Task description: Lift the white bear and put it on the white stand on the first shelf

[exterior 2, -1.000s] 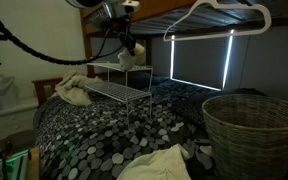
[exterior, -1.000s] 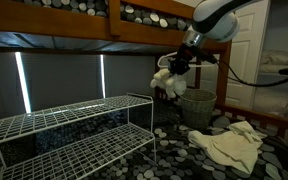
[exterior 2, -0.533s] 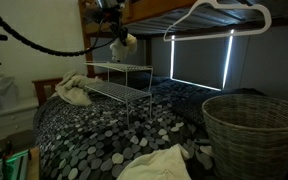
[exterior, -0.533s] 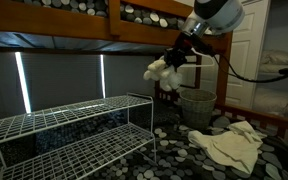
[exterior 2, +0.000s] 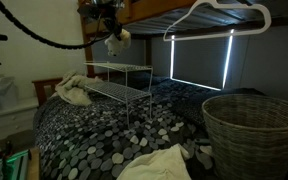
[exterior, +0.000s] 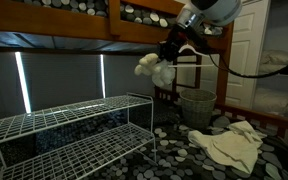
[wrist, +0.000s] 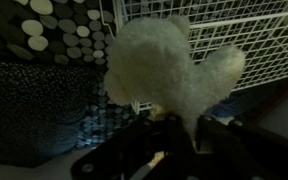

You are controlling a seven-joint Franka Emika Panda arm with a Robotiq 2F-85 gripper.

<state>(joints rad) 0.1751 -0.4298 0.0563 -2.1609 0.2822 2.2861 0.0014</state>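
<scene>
My gripper moves down with a tilt over the top shelf's end by the basket next to release the bear, since it still hangs above the wires.
My gripper (exterior: 171, 51) is shut on the white bear (exterior: 154, 68) and holds it in the air above the right end of the white wire stand (exterior: 74, 115). In an exterior view the bear (exterior 2: 116, 41) hangs from the gripper (exterior 2: 111, 24) above the stand's top shelf (exterior 2: 119, 68). In the wrist view the fluffy bear (wrist: 169, 70) fills the middle, clamped between the dark fingers (wrist: 134, 150), with the stand's wire grid (wrist: 254, 40) behind it at the upper right.
A wicker basket (exterior: 196, 106) stands right of the stand and shows large in an exterior view (exterior 2: 252, 130). A crumpled cream cloth (exterior: 232, 145) lies on the dotted bedcover. A wooden bunk frame (exterior: 84, 30) runs overhead. A white hanger (exterior 2: 214, 15) hangs from it.
My gripper has lifted the bear upward and carried it left, toward the space over the stand's top shelf. The grip on the bear has stayed closed.
</scene>
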